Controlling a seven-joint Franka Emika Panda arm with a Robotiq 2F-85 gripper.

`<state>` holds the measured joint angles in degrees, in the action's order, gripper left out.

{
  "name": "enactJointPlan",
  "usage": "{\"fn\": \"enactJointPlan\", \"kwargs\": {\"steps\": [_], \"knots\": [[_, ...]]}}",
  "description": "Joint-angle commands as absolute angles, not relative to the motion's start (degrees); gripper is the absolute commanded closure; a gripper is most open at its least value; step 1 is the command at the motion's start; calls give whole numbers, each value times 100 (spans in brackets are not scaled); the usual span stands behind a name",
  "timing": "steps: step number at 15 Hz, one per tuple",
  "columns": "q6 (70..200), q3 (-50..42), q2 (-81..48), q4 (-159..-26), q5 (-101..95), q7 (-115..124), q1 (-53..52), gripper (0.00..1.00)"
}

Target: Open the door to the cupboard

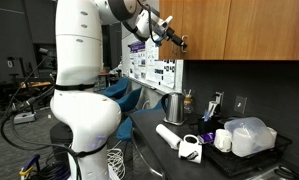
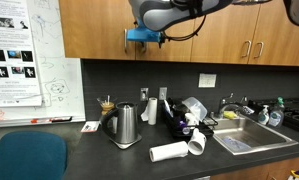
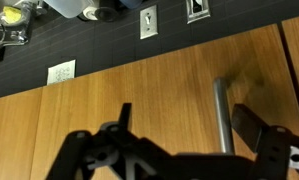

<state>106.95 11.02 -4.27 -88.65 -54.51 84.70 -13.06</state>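
The robot needs to move its gripper a little to the right in the wrist view next and close on the silver bar handle (image 3: 221, 115), because the bar is off-center between the gripper's fingers.
The cupboard (image 1: 239, 25) is a medium-brown wooden wall cabinet above the counter, seen in both exterior views (image 2: 94, 30). In the wrist view its door (image 3: 139, 95) fills the frame, with a vertical silver bar handle (image 3: 221, 115). My gripper (image 3: 189, 125) is open right at the door, and the handle stands between its two fingers, closer to the right one. In the exterior views the gripper (image 1: 174, 38) (image 2: 144, 38) sits at the lower edge of the cupboard door.
On the dark counter stand a steel kettle (image 2: 122, 125), a lying paper towel roll (image 2: 169, 152), a mug (image 1: 191, 148) and a plastic container (image 1: 249, 135). A sink (image 2: 244, 135) is set in the counter. A whiteboard (image 2: 14, 60) and a blue chair (image 2: 24, 158) are alongside.
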Motion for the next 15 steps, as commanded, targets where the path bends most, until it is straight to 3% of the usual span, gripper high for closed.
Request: {"fn": "enactJointPlan", "kwargs": {"steps": [1, 2, 3, 5, 12, 14, 15], "knots": [[11073, 1023, -531, -8659, -5620, 8232, -1233, 0], [11112, 1023, -547, -8637, -5603, 8160, -1228, 0], [11147, 1022, -549, -8639, -5575, 8103, -1221, 25], [11214, 1024, -550, -8638, -5523, 8016, -1219, 32], [11687, 992, -564, -8618, -5266, 7990, -1180, 88], [11832, 971, -584, -8619, -5180, 7984, -1162, 99], [11848, 958, -591, -8611, -5140, 7981, -1145, 99]]}}
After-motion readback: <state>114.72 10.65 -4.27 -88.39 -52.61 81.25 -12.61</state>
